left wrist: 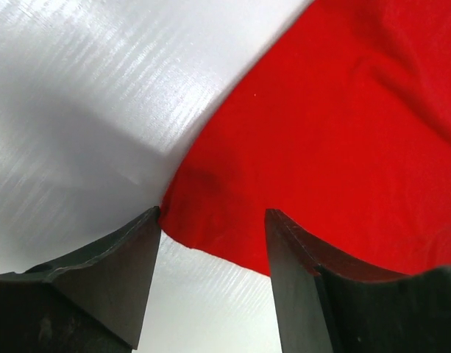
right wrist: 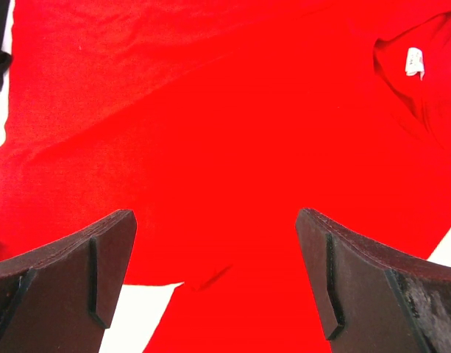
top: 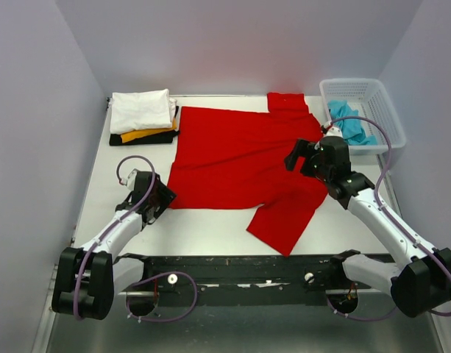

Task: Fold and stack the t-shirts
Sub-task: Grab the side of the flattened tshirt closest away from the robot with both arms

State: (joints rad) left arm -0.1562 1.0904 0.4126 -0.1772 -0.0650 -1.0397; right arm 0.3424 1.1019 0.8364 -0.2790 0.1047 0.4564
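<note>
My open fingers are away from the red sleeve, which trails toward the near table edge, so my right gripper will next move back and down onto the sleeve's near hem.
A bright red t-shirt point(top: 232, 154) lies spread flat across the middle of the white table point(top: 203, 229), one sleeve trailing toward the near edge. My left gripper point(top: 165, 197) is low at the shirt's near left corner. In the left wrist view its jaws point(left wrist: 214, 220) stand apart, with the red hem point(left wrist: 210, 235) lying between the tips and nothing pinched. My right gripper point(top: 297, 157) hovers wide open over the shirt's right side, red cloth point(right wrist: 210, 110) beneath it point(right wrist: 216, 220). A folded stack sits at the far left: white point(top: 140, 109) over yellow-orange point(top: 146, 133) over black point(top: 148, 139).
A white lattice basket point(top: 357, 83) stands at the far right corner, holding a crumpled turquoise t-shirt point(top: 350, 121). The red shirt's collar with its white label point(right wrist: 414, 61) shows at the right of the right wrist view. Grey walls close in the table on three sides.
</note>
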